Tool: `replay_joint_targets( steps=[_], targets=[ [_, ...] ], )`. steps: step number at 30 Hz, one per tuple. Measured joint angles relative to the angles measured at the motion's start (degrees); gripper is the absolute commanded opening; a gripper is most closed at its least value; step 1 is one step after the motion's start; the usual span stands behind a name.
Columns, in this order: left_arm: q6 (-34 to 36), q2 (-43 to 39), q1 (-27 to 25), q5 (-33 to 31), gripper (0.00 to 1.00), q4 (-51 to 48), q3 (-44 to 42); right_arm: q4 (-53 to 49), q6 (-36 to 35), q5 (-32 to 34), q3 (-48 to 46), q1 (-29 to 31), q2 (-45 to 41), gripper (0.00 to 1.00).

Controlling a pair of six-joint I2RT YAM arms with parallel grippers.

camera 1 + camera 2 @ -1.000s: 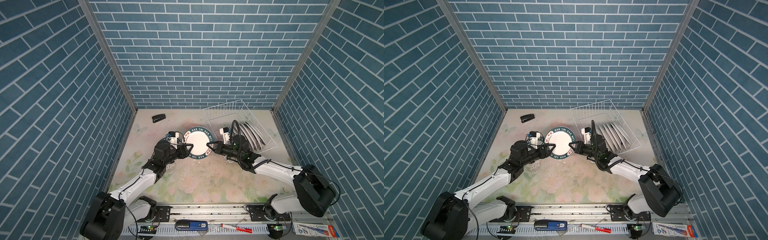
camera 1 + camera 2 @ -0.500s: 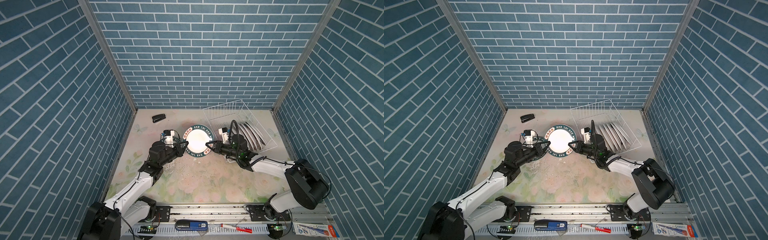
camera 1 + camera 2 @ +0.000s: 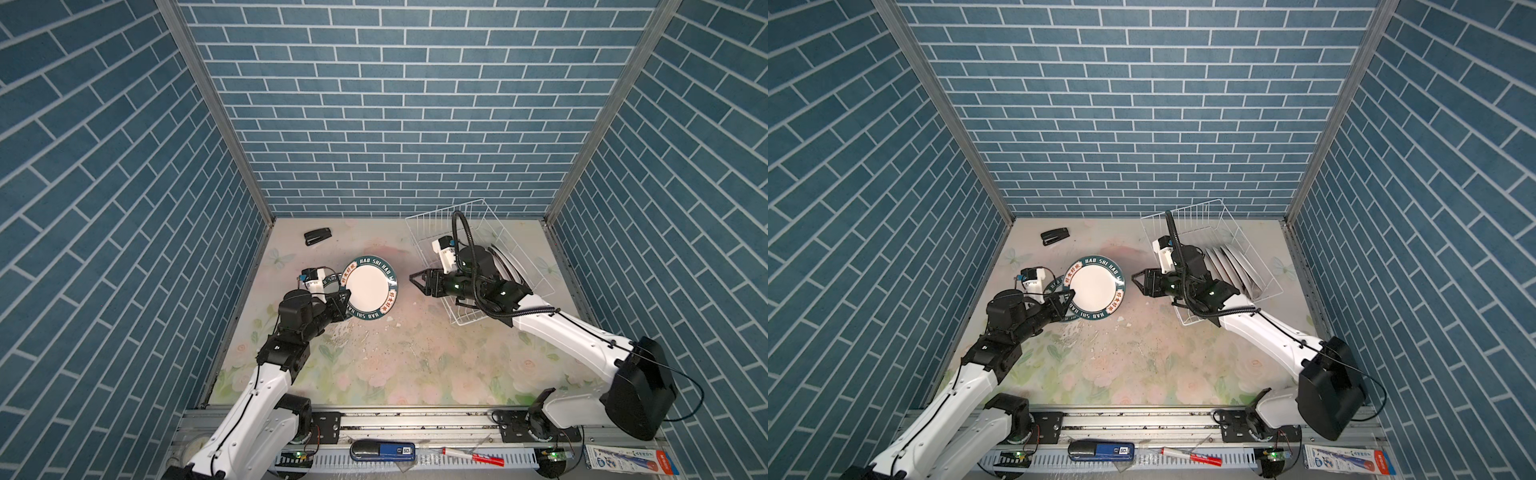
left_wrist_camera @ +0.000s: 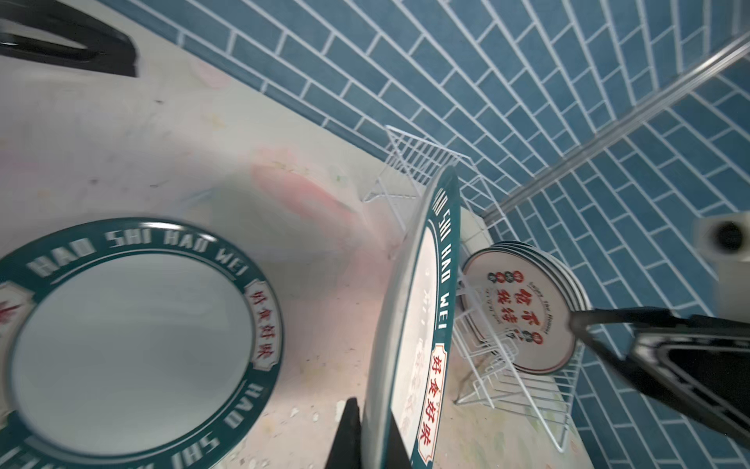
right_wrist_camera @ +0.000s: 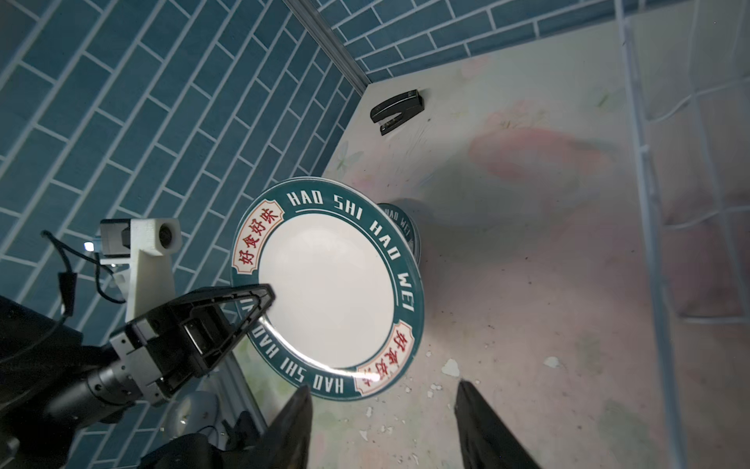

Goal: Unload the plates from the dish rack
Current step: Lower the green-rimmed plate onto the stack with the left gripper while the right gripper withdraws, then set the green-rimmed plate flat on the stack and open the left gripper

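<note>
My left gripper should next lower the held plate, tilt it toward level and release it onto the flat-lying green-rimmed plate, whose top is clear.
A green-rimmed plate hangs tilted above the table, and my left gripper is shut on its near-left rim. Under it a second green-rimmed plate lies flat on the table. My right gripper is open and empty, a short way right of the held plate. Behind that gripper stands the white wire dish rack. Several plates lean edge-on in the rack, partly hidden by the right arm.
A black stapler lies at the back left of the table. Small white flakes are scattered over the floral table top. Blue brick walls close in the left, back and right sides. A rail with tools runs along the front.
The right gripper has let go of the green-rimmed plate, opened and risen. The left gripper has shut on the plate's rim and carried it leftward.
</note>
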Motion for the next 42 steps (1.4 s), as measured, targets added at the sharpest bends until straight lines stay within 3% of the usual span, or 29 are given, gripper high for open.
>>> replay_joint_targets(
  steps=[4,9,15,28,33,42],
  targets=[
    [-0.3,0.1,6.5,-0.8,0.0,-5.4,0.5,-10.1,-7.4,12.1,4.8,3.2,-1.3,0.58],
    [-1.9,4.0,13.9,0.6,0.0,-7.4,0.5,-19.4,-11.4,27.6,5.2,4.9,-1.3,0.58],
    [-3.6,10.0,17.9,2.8,0.0,-6.3,0.5,-24.5,-12.9,38.1,5.2,5.6,-1.3,0.58],
    [-5.3,18.4,20.3,5.3,0.01,-0.6,0.6,-26.4,-14.2,41.6,5.2,6.0,-0.9,0.58],
    [-5.4,20.3,20.7,5.9,0.17,0.5,1.0,-26.4,-14.2,41.1,5.2,6.1,-0.5,0.58],
    [-2.9,21.1,20.7,5.2,0.32,-3.4,1.9,-26.0,-14.2,39.7,5.0,6.1,0.2,0.58]
  ],
)
